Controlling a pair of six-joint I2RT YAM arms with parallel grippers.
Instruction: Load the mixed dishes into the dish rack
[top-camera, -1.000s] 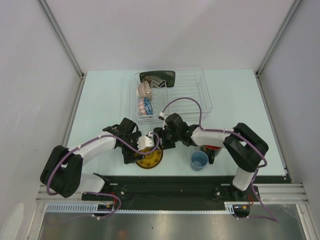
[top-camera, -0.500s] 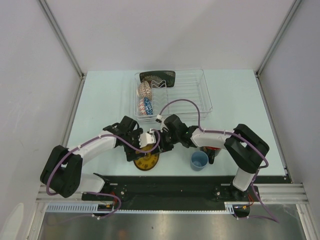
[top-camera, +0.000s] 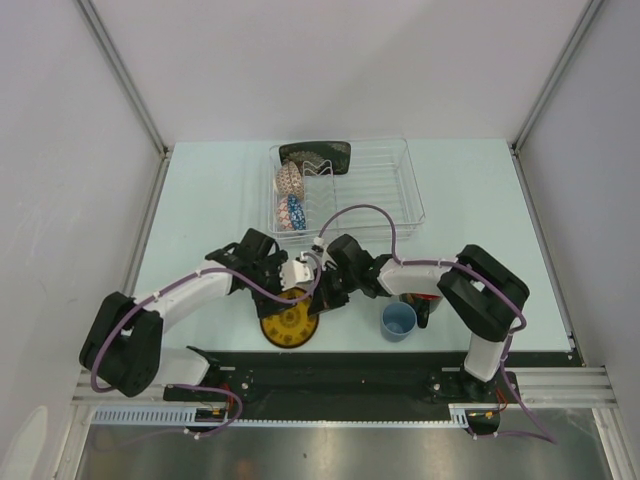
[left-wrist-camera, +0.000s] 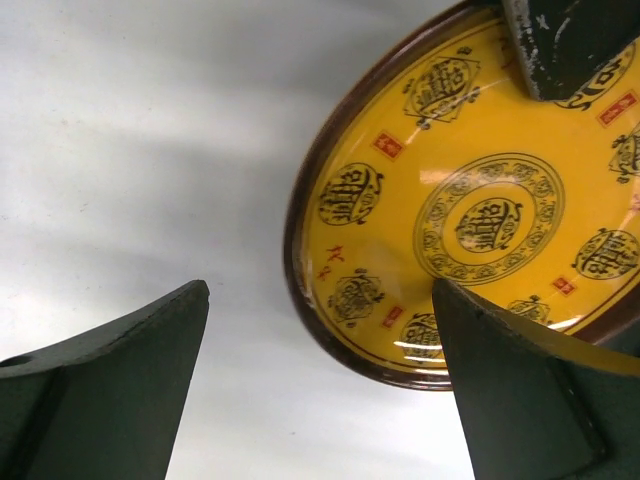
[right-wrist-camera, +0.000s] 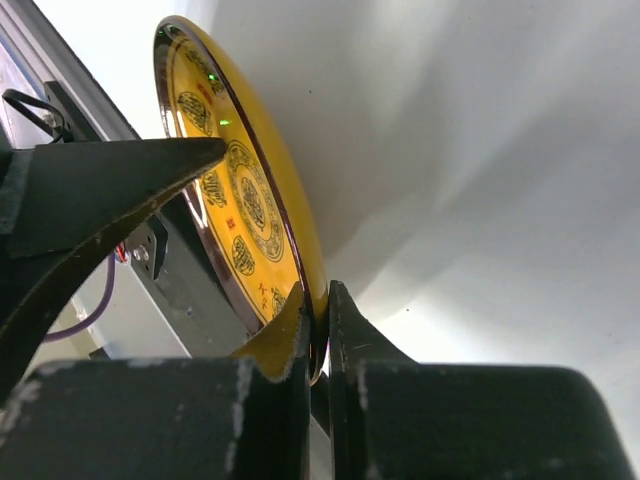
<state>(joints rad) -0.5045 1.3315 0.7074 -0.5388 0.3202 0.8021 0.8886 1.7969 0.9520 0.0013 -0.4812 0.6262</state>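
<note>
My right gripper lifts the saucer outward next, then lowers and releases it in the rack space beside the blue bowl, since that spot is empty.
The yellow dark-rimmed saucer is near the table's front edge, between my two grippers. My right gripper is shut on its rim, one finger on the yellow face and one on the underside. In the left wrist view the saucer sits right of my left gripper, which stands wide open over bare table, its right finger over the saucer's edge. The dish rack holds the black square plate, the beige bowl and the blue bowl, all on edge.
A small light-blue cup stands right of the saucer. Just behind it is the red mug, mostly hidden under the right arm. The black base rail runs just in front of the saucer.
The right gripper has closed onto the saucer's rim. The saucer has shifted slightly left and toward the front edge. The left gripper has stayed open.
</note>
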